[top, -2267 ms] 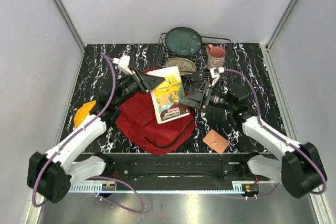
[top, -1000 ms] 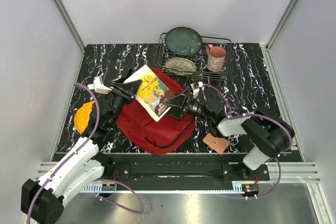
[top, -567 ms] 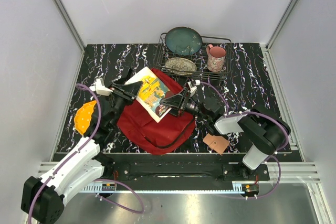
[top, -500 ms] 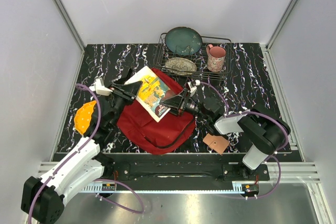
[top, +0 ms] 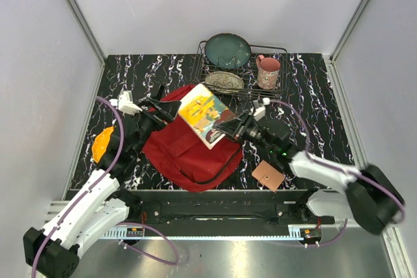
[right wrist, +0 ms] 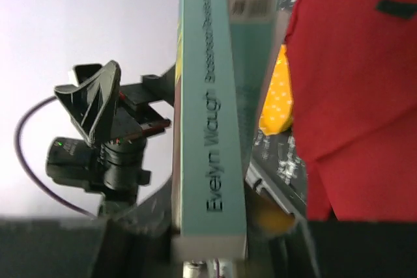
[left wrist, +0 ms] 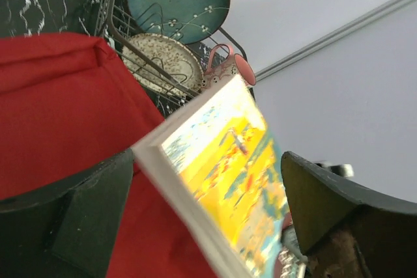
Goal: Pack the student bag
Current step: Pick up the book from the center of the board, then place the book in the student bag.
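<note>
The left gripper swings across and down next onto the shut bag's red zippered edge [top: 232, 153], which is below it and to its right in the top view.
The student bag [top: 186, 151], a large red fabric backpack, lies flat in the middle of the table and also shows in the left wrist view [left wrist: 58, 96] and the right wrist view [right wrist: 352, 83]. A yellow-covered book [top: 204, 113] hangs tilted above the bag. My right gripper [top: 233, 125] is shut on its lower right end. The teal spine [right wrist: 212, 128] stands clamped between the jaws of that gripper [right wrist: 208, 239]. My left gripper [top: 166, 103] stands wide open at the book's left corner, and the book [left wrist: 228, 167] passes between its fingers [left wrist: 71, 219] without touching either.
A wire dish rack [top: 281, 50] at the back holds a teal plate [top: 227, 50], a speckled plate [top: 224, 81] and a pink mug [top: 267, 69]. An orange-yellow item [top: 103, 142] lies left of the bag. A brown square [top: 268, 175] lies right of it.
My right gripper closed on the book, then my left gripper opened and let go. The book has shifted right and a little up, and the right arm has swung out.
</note>
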Tool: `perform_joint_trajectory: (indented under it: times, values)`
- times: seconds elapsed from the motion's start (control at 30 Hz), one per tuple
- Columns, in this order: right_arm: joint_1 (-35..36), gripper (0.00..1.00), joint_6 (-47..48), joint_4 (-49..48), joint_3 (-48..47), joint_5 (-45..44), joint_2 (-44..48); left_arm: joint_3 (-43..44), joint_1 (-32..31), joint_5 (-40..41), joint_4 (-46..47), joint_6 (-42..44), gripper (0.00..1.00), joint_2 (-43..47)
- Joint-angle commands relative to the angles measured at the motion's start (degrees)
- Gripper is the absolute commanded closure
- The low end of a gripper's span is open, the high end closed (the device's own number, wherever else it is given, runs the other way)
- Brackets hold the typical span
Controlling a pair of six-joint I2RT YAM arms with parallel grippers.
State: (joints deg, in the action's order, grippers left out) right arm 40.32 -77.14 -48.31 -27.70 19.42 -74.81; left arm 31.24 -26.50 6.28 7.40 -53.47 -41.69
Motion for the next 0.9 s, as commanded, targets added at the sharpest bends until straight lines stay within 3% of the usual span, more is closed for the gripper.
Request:
perform_joint_trajectory:
  times: [0.0,0.03,0.1,0.2,0.3,0.5,0.63,0.87]
  values:
    - [-0.8,1.00,18.3,37.9,-5.5,-21.0,21.2,6.6,-0.1,-4.9,-8.4,13.3,0.01,0.8]
    - [-0.9,1.00,19.3,42.7,-6.1,-29.9,24.2,6.6,-0.2,-6.2,-9.0,14.1,0.01,0.2]
    - [-0.9,1.00,21.7,53.7,-7.2,-37.1,31.6,6.4,-0.4,-12.3,-8.7,15.3,0.01,-2.5]
    - [-0.9,1.00,22.7,62.6,-8.4,-46.4,38.8,6.7,-5.1,-13.1,-7.6,17.9,0.01,-6.8]
    - [-1.1,1.00,23.3,70.4,-10.1,-53.9,43.2,11.2,-18.4,-6.8,-11.7,23.4,0.01,-12.9]
    - [-1.0,1.00,24.3,80.8,-14.8,-61.5,48.3,20.6,-29.6,-5.8,-16.1,30.8,0.01,-25.6]
    - [-1.0,1.00,24.8,83.6,-16.3,-64.2,50.4,24.5,-33.3,-7.0,-17.2,33.1,0.01,-30.8]
    - [-1.0,1.00,23.3,84.5,-16.8,-62.1,50.4,27.4,-36.4,-0.5,-21.7,34.1,0.02,-37.3]
